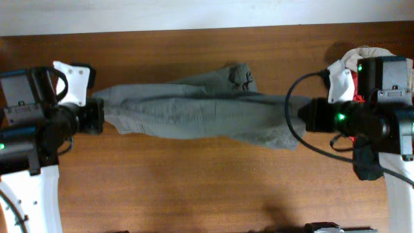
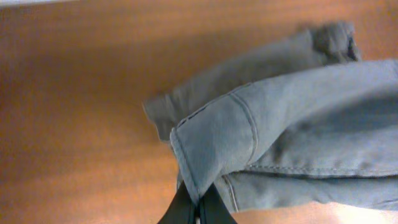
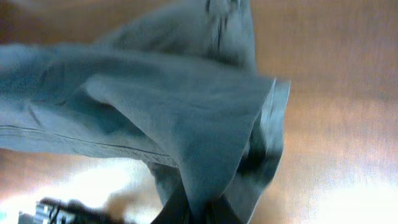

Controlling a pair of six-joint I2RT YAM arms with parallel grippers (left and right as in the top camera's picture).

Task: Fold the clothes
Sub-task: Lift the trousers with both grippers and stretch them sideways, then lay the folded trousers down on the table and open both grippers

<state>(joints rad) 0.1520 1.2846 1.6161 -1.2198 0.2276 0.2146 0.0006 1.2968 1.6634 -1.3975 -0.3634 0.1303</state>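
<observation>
The trousers [image 1: 194, 110] hang sagging between both grippers. My right gripper will next move outward and down, lay its end on the tabletop at the far side from the waistband, then release it.
The grey-olive shorts [image 1: 194, 110] hang stretched between my two grippers over the wooden table, sagging in the middle. My left gripper [image 1: 98, 116] is shut on the left end of the cloth; the left wrist view shows a stitched corner of the shorts [image 2: 249, 143] pinched between the black fingers [image 2: 198, 208]. My right gripper [image 1: 303, 115] is shut on the right end; the right wrist view shows a bunched fold of the shorts [image 3: 186, 118] running down into the fingers [image 3: 202, 214]. A waistband part lies at the far side [image 1: 239, 74].
The brown wooden table [image 1: 194, 181] runs under both arms. A heap of other garments, red, black and pale beige [image 1: 362, 55], lies at the back right under the right arm. A black cable [image 1: 291, 123] loops beside the right gripper.
</observation>
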